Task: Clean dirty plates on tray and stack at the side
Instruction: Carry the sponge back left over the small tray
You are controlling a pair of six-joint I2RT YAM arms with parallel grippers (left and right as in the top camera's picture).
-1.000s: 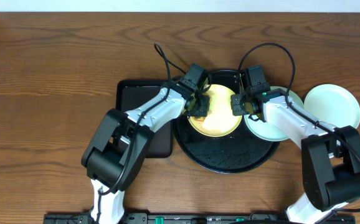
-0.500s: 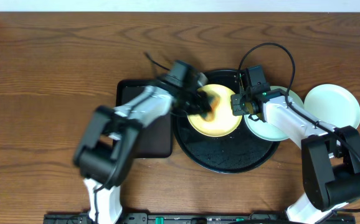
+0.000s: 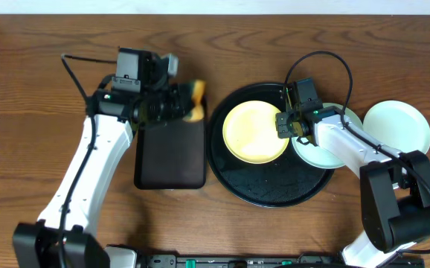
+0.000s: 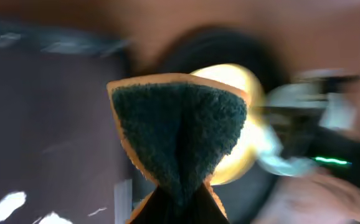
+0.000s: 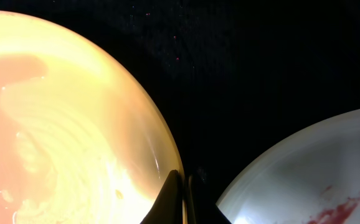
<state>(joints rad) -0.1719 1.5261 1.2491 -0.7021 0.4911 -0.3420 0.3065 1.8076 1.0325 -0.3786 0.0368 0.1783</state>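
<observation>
The rectangular black tray [image 3: 171,150] [image 4: 52,127] is empty, so my left gripper will go down and move back over that tray to put the sponge down there next.
The pale yellow plate [image 3: 254,132] lies on the round black tray [image 3: 267,190]. My right gripper [image 3: 283,125] is shut on its right rim, with the fingers [image 5: 183,186] pinching the edge. A mint-green plate [image 3: 315,152] lies beside it under my right arm, and a red-brown smear [image 5: 339,202] shows on it. A second mint-green plate [image 3: 397,126] sits on the table at the right. My left gripper [image 3: 187,104] is shut on a sponge [image 4: 180,130], orange with a dark green face. It holds the sponge left of the round tray.
The rectangular black tray [image 3: 167,156] lies left of the round tray, under my left gripper's far right corner. The left wrist view is blurred. Cables loop above both wrists.
My left arm has swung left off the yellow plate with the sponge, to the rectangular tray's far right corner. My right gripper still holds the plate's rim.
</observation>
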